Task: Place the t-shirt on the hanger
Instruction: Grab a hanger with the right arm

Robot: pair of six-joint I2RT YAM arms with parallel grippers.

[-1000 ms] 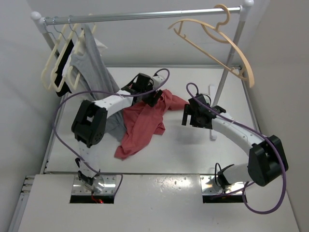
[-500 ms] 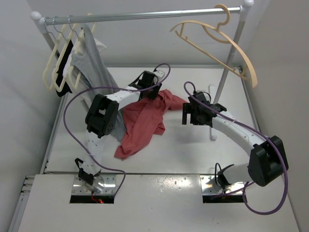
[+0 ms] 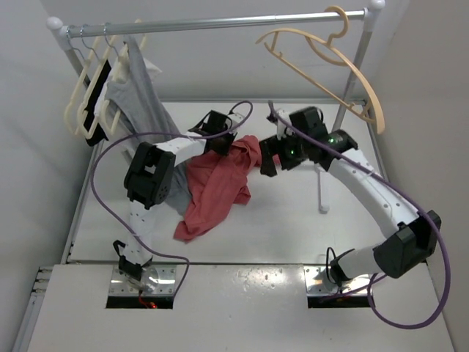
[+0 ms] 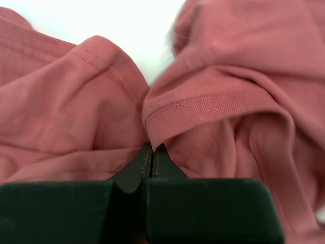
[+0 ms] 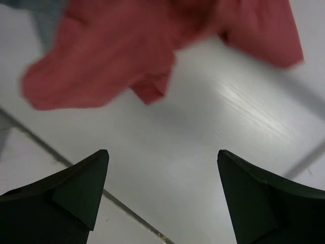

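Next, my open right gripper lifts up and to the right in the top view around the beige hanger's near side (image 3: 360,75), since the hanger hangs empty on the bar.
The salmon-red t-shirt (image 3: 216,187) lies crumpled on the white table, left of centre. My left gripper (image 3: 220,144) is at the shirt's far upper edge. In the left wrist view its jaws (image 4: 153,148) are shut, with a ribbed hem fold of the t-shirt (image 4: 228,61) pinched at the tips. My right gripper (image 3: 271,154) hovers open just right of the shirt's upper right part. The right wrist view shows its fingertips (image 5: 162,152) wide apart over bare table, the t-shirt (image 5: 111,46) beyond them. The beige hanger (image 3: 377,114) hangs empty on the rail at the right.
A metal rail (image 3: 220,23) spans the back. Cream hangers (image 3: 77,110) with a grey t-shirt (image 3: 143,95) and black clothes hang at its left end. The rack's right post (image 3: 344,103) and foot (image 3: 322,209) stand by my right arm. Grey cloth (image 3: 172,189) lies under the shirt's left side.
My left gripper has shut on the shirt's far edge. My right arm has swung up and left, towards the shirt's upper right part, its jaws a little narrower.
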